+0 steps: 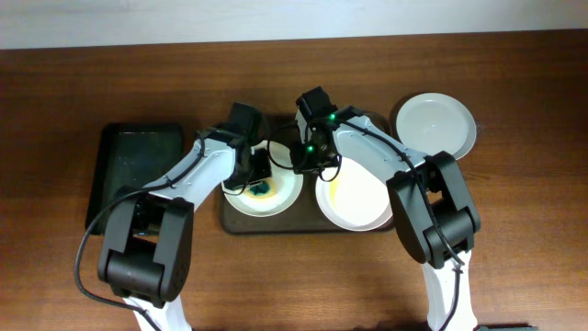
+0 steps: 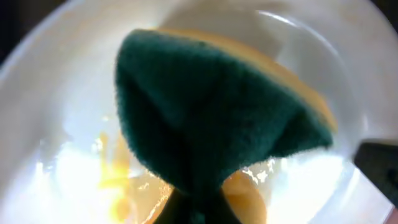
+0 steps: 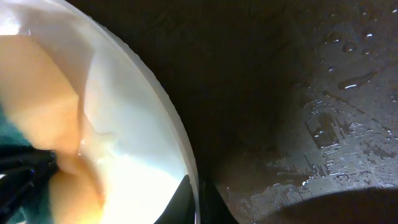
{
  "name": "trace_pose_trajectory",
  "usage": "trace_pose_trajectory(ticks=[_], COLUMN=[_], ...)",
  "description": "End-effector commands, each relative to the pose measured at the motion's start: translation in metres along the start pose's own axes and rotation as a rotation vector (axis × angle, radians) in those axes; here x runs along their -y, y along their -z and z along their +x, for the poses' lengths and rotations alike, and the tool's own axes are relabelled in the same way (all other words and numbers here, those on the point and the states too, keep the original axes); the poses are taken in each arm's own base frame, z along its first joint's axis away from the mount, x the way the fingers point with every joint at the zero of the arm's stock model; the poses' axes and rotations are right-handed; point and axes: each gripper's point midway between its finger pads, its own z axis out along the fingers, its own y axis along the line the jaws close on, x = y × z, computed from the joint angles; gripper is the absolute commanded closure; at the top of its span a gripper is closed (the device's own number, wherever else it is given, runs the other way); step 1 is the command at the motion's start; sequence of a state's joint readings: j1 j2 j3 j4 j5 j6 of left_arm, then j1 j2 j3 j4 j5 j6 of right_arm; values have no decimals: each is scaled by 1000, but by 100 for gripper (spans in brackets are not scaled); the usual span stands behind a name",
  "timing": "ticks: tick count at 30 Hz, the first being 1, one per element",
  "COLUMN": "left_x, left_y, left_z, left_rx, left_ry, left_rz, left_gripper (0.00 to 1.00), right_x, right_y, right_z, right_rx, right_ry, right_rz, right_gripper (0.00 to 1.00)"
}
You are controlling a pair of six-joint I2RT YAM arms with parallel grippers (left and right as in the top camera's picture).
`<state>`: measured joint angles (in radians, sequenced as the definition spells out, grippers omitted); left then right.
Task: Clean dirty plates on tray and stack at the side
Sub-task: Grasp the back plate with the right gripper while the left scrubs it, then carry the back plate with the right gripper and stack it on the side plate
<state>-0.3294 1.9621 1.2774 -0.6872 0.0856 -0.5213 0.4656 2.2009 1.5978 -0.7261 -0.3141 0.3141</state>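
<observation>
My right gripper lifts the plate's rim next, shifts to the right in the overhead view and releases it over the third plate point(image 1: 436, 127), which lies beside the tray.
The dark brown tray point(image 1: 303, 226) holds two white plates. The left plate point(image 1: 276, 200) carries yellow smears point(image 2: 115, 174). My left gripper point(image 1: 260, 173) is shut on a green and yellow sponge point(image 2: 211, 112) and presses it onto this plate point(image 2: 56, 93). My right gripper point(image 1: 296, 165) is shut on the same plate's right rim point(image 3: 183, 149), one finger inside and one outside point(image 3: 199, 208). The second plate point(image 1: 358, 198) lies on the tray's right half with a faint yellow smear. A third plate point(image 1: 435, 124) lies on the table to the right of the tray.
A narrow black tray point(image 1: 133, 175) lies on the table to the left. The brown tray's surface point(image 3: 329, 124) is wet with drops beside the held plate. Both arms cross over the tray's back half.
</observation>
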Motion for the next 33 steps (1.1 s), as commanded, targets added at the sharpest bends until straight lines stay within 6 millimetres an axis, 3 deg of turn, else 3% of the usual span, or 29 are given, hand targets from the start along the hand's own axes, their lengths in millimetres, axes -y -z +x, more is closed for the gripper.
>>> trace_pose_trajectory(ticks=[1, 2, 4, 5, 7, 8, 10, 13, 15, 18, 20, 22, 23, 25, 27, 28, 30, 32, 33], left_x=[-90, -104, -110, -103, -70, -41, -8, 16, 7, -45, -83, -102, -103, -91, -78, -82, -103, -150, -164], left_y=[6, 22, 51, 66, 78, 72, 53, 16, -3, 2, 19, 55, 76, 120, 160, 179, 202, 213, 213], left_z=[-5, -14, -35, -45, -50, -44, -35, -11, -5, -16, -23, -41, -50, -58, -58, -57, -55, -47, -45], left_rx=[42, 77, 160, 202, 215, 162, 107, 27, 1, 86, 119, 168, 212, 299, 361, 390, 423, 411, 405], left_ry=[55, 73, 117, 129, 132, 121, 84, 8, 3, 5, 28, 108, 138, 175, 197, 220, 281, 402, 440], left_rz=[-386, -442, -430, -391, -202, -44, 99, 77, 15, -271, -431, -422, -385, -251, -105, -64, -46, -97, -113], left_gripper=[100, 100, 100, 100, 100, 100, 100, 100, 100, 100, 100, 100, 100, 100, 100, 100, 100, 100, 100], right_x=[19, 19, 19, 19, 19, 19, 18, 18, 18, 25, 30, 30, 32, 25, 17, 11, 4, -13, -27], right_y=[-9, -9, -9, -9, -9, -9, -9, -9, -9, -8, -7, 0, 6, 31, 79, 96, 141, 214, 238], right_z=[5, 5, 5, 5, 5, 5, 4, 4, 4, 4, 5, 0, -5, -19, -41, -45, -55, -67, -66], right_rx=[-9, -8, -8, -9, -8, -8, -6, -5, -5, -3, -4, 4, 15, 40, 117, 138, 205, 406, 478], right_ry=[-22, -22, -22, -22, -22, -22, -21, -21, -21, -22, -24, -21, -17, 51, 115, 177, 289, 379, 422], right_rz=[75, 76, 76, 76, 75, 75, 74, 74, 74, 114, 141, 161, 190, 224, 324, 364, 564, 1043, 1220], right_gripper=[96, 96, 96, 96, 96, 96, 96, 96, 96, 96, 96, 96, 96, 96, 96, 96, 96, 96, 96])
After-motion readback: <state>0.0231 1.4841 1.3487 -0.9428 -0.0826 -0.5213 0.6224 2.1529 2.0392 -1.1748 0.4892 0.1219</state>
